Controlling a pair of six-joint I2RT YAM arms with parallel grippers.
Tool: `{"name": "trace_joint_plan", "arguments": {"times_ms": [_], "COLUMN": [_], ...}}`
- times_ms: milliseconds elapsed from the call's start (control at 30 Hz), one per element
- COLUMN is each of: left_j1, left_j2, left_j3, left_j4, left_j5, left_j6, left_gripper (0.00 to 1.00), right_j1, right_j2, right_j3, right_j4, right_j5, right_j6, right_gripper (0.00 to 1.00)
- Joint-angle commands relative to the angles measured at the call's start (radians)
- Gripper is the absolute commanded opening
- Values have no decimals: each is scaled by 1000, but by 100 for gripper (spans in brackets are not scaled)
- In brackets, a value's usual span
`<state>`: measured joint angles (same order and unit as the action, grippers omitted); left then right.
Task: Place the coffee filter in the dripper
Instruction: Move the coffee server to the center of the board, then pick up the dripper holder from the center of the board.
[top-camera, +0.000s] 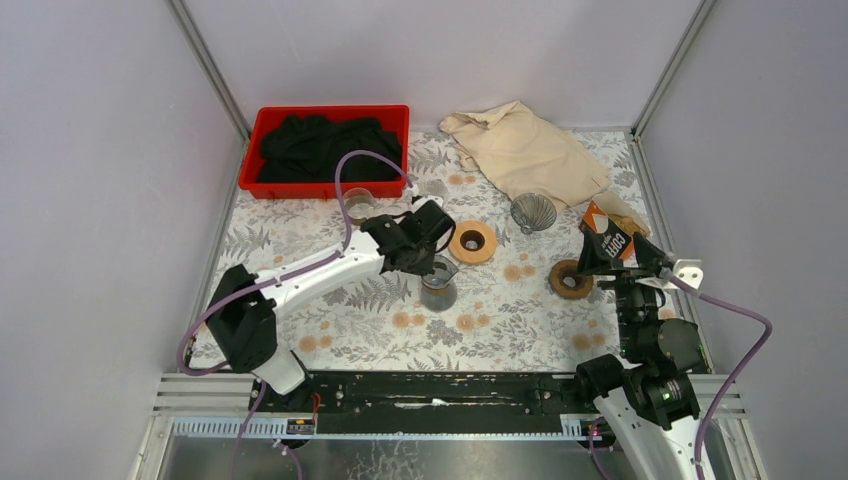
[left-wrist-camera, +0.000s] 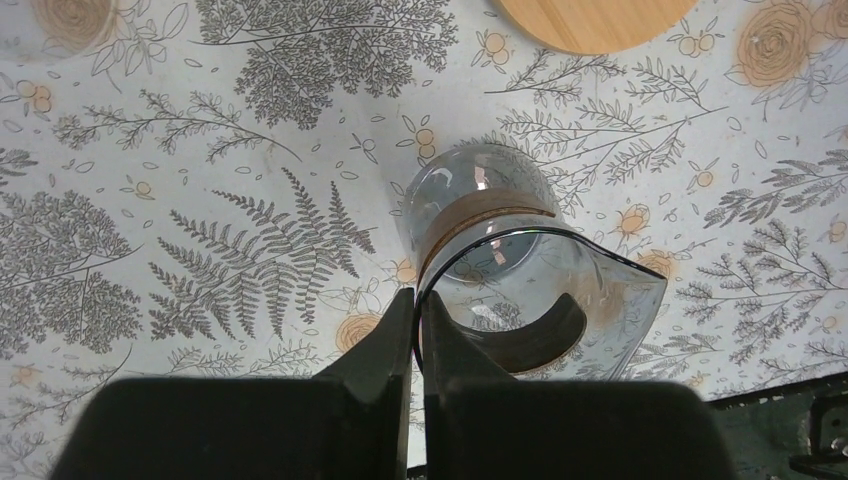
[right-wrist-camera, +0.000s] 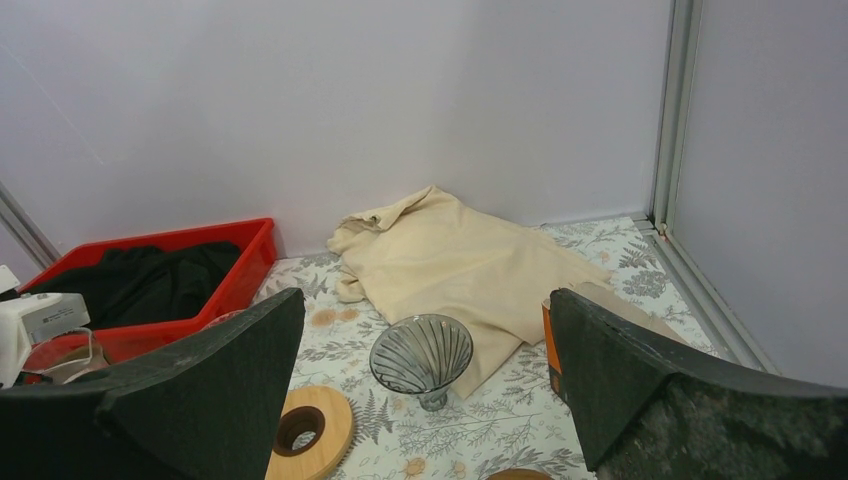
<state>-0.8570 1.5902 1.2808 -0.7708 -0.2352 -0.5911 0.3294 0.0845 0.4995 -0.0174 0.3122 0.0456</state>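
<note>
Next, my right gripper goes left in the top view, tilts down and lowers onto the ring's side by the dripper. The wooden ring's hole admits a finger.
The ribbed glass dripper (top-camera: 533, 212) stands upright on the patterned table near a beige cloth; it also shows in the right wrist view (right-wrist-camera: 421, 355). An orange and black filter package (top-camera: 606, 236) stands at the right, its edge just behind my right finger (right-wrist-camera: 548, 345). No loose filter shows. My left gripper (top-camera: 432, 255) is shut on the rim of a glass carafe (left-wrist-camera: 500, 230), one finger (left-wrist-camera: 385, 345) outside and one inside. My right gripper (right-wrist-camera: 425, 297) is open and empty, beside the package and facing the dripper from a distance.
A wooden ring (top-camera: 472, 241) lies between carafe and dripper, another (top-camera: 571, 279) by my right gripper (top-camera: 612, 262). A beige cloth (top-camera: 525, 150) lies at the back. A red bin (top-camera: 262, 130) holds black cloth. A small glass (top-camera: 358, 203) stands near it.
</note>
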Motion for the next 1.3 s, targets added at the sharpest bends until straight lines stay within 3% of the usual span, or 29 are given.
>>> {"name": "trace_joint_plan", "arguments": {"times_ms": [0,167,300,733,1267], "left_j1": [-35,-53,-54,-33,323], "left_j2": [3,-3,-27,-165,-470], "left_j3": [39,43,55,26,-143], "left_j4": [-40,-40,-33,32,133], "left_j5": [-121,-143,-144,-186,46], "left_j6": [-61,-68,-70,7,249], "left_gripper": [5,21,26,58,98], "right_j1": [9,8,8,8,8], "right_j2": [15,17,20,159,666], "right_j3": [24,24,29,124,300], "right_j4": [37,37,31,-36,-154], "right_j5": [3,-1,0,-16,-184], "right_j6": [-10,-7,-3,87,224], "right_gripper": [99,99,99,99,99]}}
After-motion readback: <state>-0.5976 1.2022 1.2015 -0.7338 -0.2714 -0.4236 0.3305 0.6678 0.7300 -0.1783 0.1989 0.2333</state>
